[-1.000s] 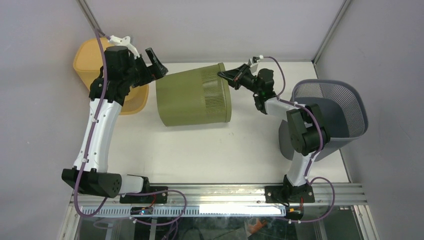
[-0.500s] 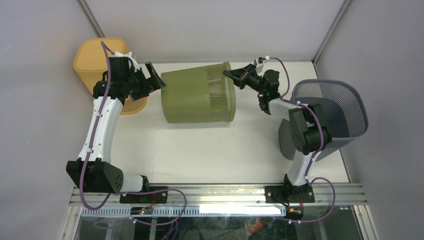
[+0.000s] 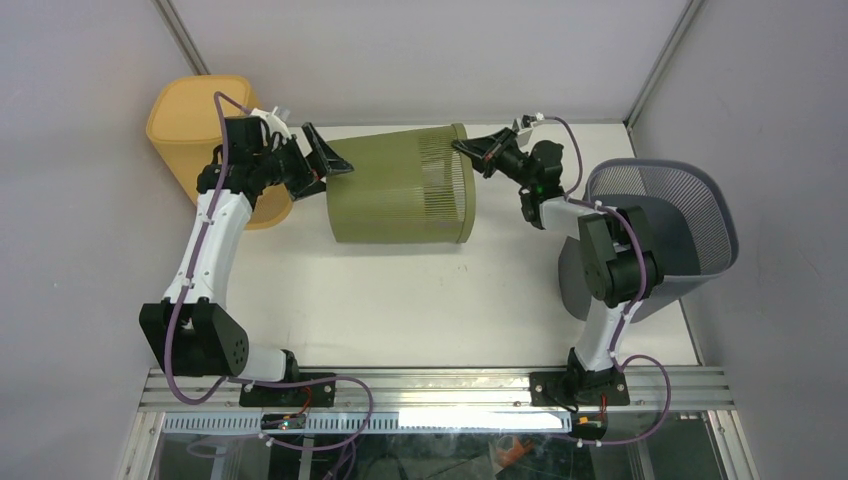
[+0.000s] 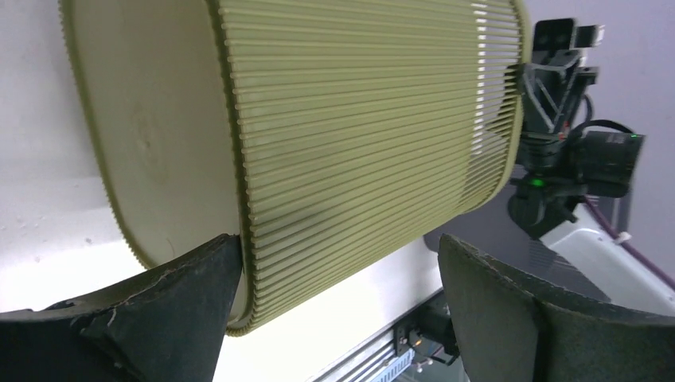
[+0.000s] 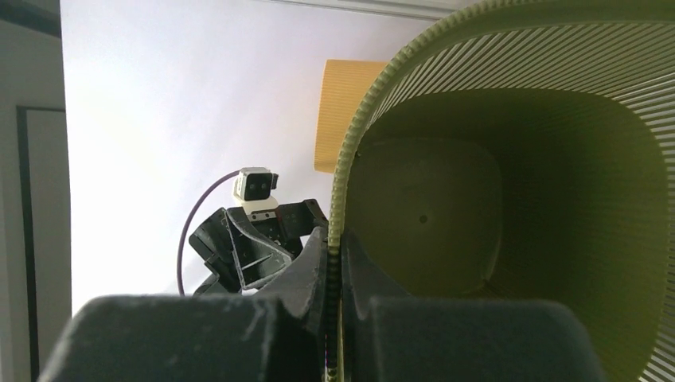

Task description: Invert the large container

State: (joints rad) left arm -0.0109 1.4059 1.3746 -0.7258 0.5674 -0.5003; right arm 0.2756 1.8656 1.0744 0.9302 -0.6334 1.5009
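Observation:
The right gripper lowers the top of the container's rim toward the tabletop beneath the opening (image 3: 484, 212) next and releases it. The container's opening still faces sideways.
The large container (image 3: 400, 195) is an olive-green ribbed bin lying on its side at the back middle of the table, mouth to the right. My right gripper (image 3: 472, 152) is shut on the top of its rim, one finger inside and one outside, as the right wrist view shows (image 5: 334, 247). That view looks into the bin (image 5: 493, 199). My left gripper (image 3: 325, 162) is open at the bin's closed base end. In the left wrist view (image 4: 338, 251) the jaws stand wide apart, the left finger (image 4: 183, 294) against the base edge of the bin (image 4: 358, 119).
A yellow bin (image 3: 195, 130) stands at the back left, behind my left arm. A grey mesh basket (image 3: 665, 225) stands at the right edge by my right arm's base. The metal rail (image 3: 430, 385) runs along the front edge.
My left gripper has moved right and down to the bin's base end. The bin has shifted slightly right with my right gripper still holding its rim.

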